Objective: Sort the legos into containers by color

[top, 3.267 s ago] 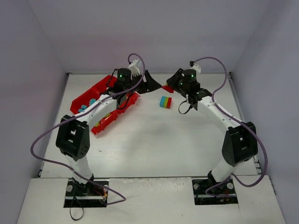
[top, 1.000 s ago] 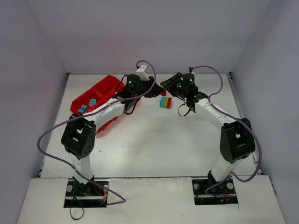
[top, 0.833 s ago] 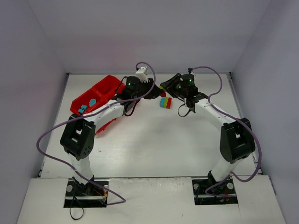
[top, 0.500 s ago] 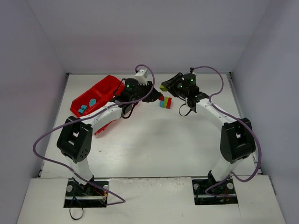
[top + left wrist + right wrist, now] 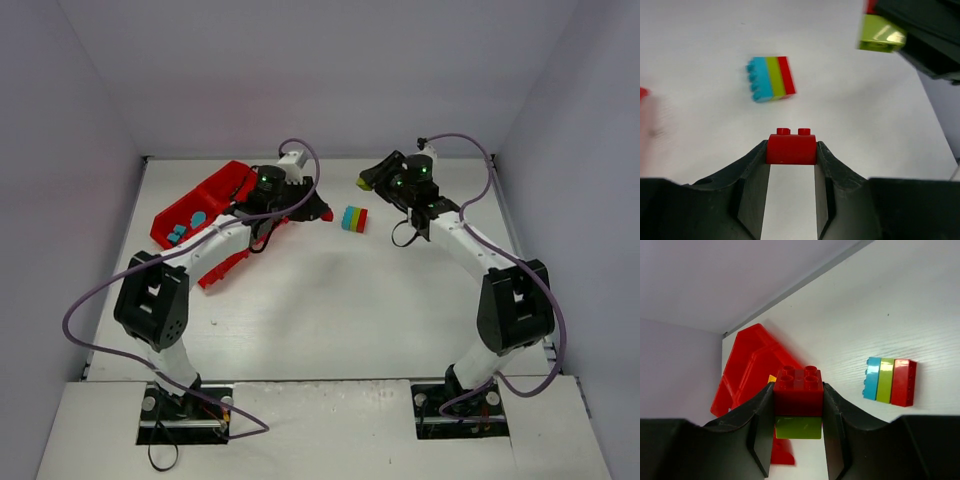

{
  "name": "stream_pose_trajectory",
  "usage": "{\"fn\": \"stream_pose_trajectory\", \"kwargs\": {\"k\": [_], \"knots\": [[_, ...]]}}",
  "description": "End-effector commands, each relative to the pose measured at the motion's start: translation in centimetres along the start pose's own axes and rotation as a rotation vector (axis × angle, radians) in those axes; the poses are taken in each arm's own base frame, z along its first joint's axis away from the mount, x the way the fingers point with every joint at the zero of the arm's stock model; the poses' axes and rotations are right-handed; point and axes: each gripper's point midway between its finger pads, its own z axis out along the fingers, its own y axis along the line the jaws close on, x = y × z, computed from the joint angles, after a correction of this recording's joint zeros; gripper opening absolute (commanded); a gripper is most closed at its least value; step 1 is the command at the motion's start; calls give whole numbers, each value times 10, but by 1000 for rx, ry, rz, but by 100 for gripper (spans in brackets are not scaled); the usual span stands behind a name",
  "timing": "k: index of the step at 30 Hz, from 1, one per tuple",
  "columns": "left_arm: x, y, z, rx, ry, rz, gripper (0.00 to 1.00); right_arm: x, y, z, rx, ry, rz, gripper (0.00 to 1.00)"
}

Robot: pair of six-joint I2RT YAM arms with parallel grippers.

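My left gripper should swing across and outward next and release the single red lego in the tray's far section, because that section is to the left of my left gripper in the top view.
My left gripper (image 5: 791,150) is shut on a single red lego (image 5: 791,148), held above the table; from above it (image 5: 320,213) hangs just left of a teal, lime and red stack (image 5: 354,219) lying on the table (image 5: 771,78). My right gripper (image 5: 798,395) is shut on a red lego stacked on a lime one (image 5: 798,426), raised at the back (image 5: 367,181). The red tray (image 5: 225,180) sits at the far left, partly under my left arm, with teal legos (image 5: 181,232) in one compartment. A yellow lego (image 5: 771,378) peeks out in the tray (image 5: 747,367).
The lime end of the right gripper's stack (image 5: 881,34) shows in the upper right of the left wrist view. White walls close in the table on three sides. Purple cables loop off both arms.
The two grippers, close together a second ago, have drawn apart: the left went left and down with the red lego, the right went right with its red and lime pair.
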Motion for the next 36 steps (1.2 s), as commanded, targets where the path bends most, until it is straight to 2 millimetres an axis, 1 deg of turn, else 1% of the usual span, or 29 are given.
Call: {"fn": "stream_pose_trajectory", "kwargs": {"k": [1,2,4,5,7,8,9,10,11,12,13,14,15,16,17,18,21,23,26,27,28,30,31,33,34,36], "knots": [[-77,16,-42,-100,-171,62,5,-44,26,-25,-83,-128,-152,0],[-87,37,-49,-148,-189,54,5,-44,26,-28,-86,-127,-171,0],[-99,60,-58,-217,-221,40,5,-45,25,-32,-92,-124,-237,0],[-107,81,-66,-265,-240,28,5,-41,26,-33,-101,-108,-261,0],[-113,107,-73,-347,-242,21,5,-38,25,-35,-110,-92,-339,0],[-117,124,-80,-395,-240,14,5,-35,24,-37,-116,-77,-361,0],[-118,135,-79,-426,-238,15,5,-31,23,-38,-128,-60,-398,0],[-130,142,-84,-458,-261,32,5,-30,24,-41,-137,-57,-412,0],[-134,149,-85,-477,-265,31,5,-28,23,-43,-144,-50,-426,0],[-136,166,-87,-509,-264,23,5,-25,23,-45,-152,-42,-440,0],[-148,170,-91,-527,-285,33,5,-23,23,-48,-167,-31,-468,0],[-150,180,-93,-558,-289,31,5,-21,24,-51,-176,-27,-479,0],[-151,195,-93,-586,-287,22,5,-20,25,-53,-181,-26,-489,0],[-153,202,-94,-601,-290,20,5,-17,22,-54,-180,-18,-506,0],[-156,210,-92,-614,-295,16,5,-18,24,-59,-189,-20,-515,0],[-159,220,-93,-631,-299,12,5,-18,25,-62,-192,-25,-525,0],[-159,242,-88,-672,-274,12,6,-16,20,-67,-184,-20,-551,0],[-158,255,-82,-692,-261,8,6,-14,16,-68,-176,-8,-567,0],[-160,267,-77,-701,-250,10,7,-11,17,-71,-192,6,-595,0],[-161,271,-76,-709,-248,13,11,-10,17,-72,-193,8,-601,0],[-156,277,-74,-719,-228,3,15,-10,18,-73,-201,11,-610,0],[-160,279,-75,-723,-229,7,21,-7,18,-73,-214,22,-644,0],[-159,280,-75,-725,-225,5,28,-6,17,-72,-214,29,-655,0],[-159,278,-75,-718,-221,6,37,-3,20,-73,-242,44,-694,1],[-159,276,-78,-717,-221,4,45,-2,20,-73,-254,53,-707,3],[-159,271,-79,-704,-216,3,51,2,23,-72,-283,72,-734,7]]}}
